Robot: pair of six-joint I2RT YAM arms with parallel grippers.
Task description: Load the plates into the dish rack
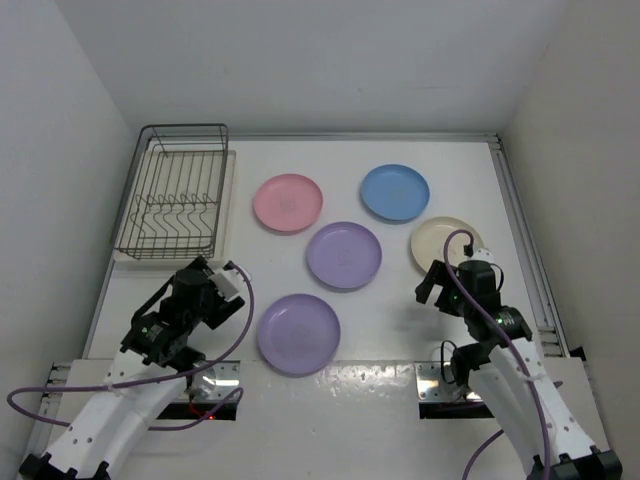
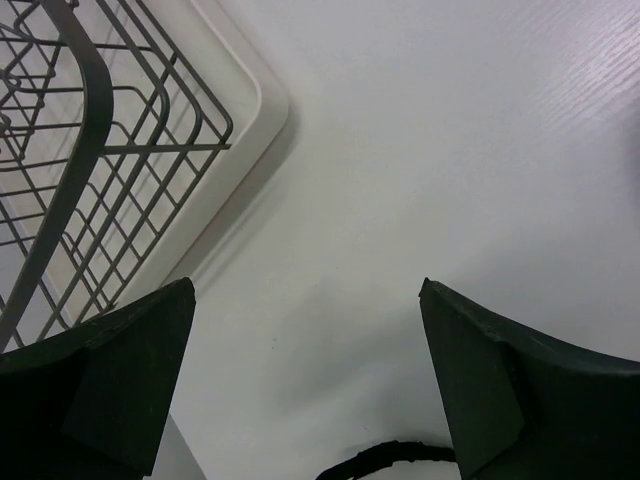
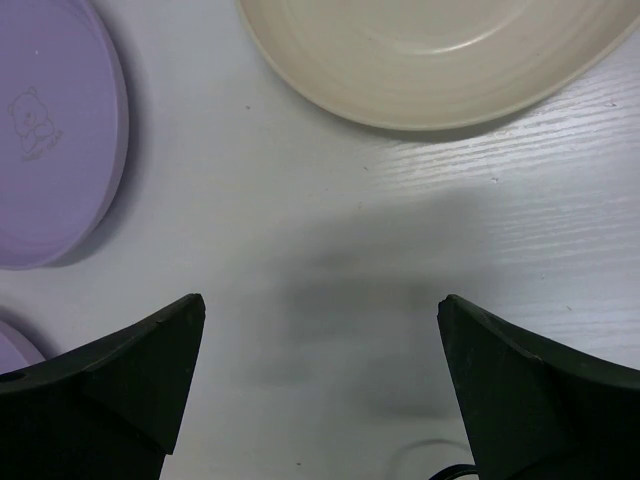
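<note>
Next, my left gripper rises outward, then lowers to the pink plate's rim [image 1: 257,205] beside the rack, as the plate lies beyond the rack's near corner.
The dark wire dish rack [image 1: 176,190] stands empty on its cream drip tray [image 1: 226,200] at the far left; its near corner shows in the left wrist view [image 2: 90,180]. Several plates lie flat on the table: pink [image 1: 288,202], blue [image 1: 395,192], cream [image 1: 440,243], and two purple ones [image 1: 344,255] [image 1: 298,333]. My left gripper [image 1: 222,282] is open and empty just in front of the rack [image 2: 306,300]. My right gripper [image 1: 438,285] is open and empty just in front of the cream plate [image 3: 430,60], with a purple plate [image 3: 50,130] to its left [image 3: 322,310].
White walls close in the table on the left, back and right. A metal rail [image 1: 525,240] runs along the right edge. Purple cables [image 1: 240,330] loop from both arms near their bases.
</note>
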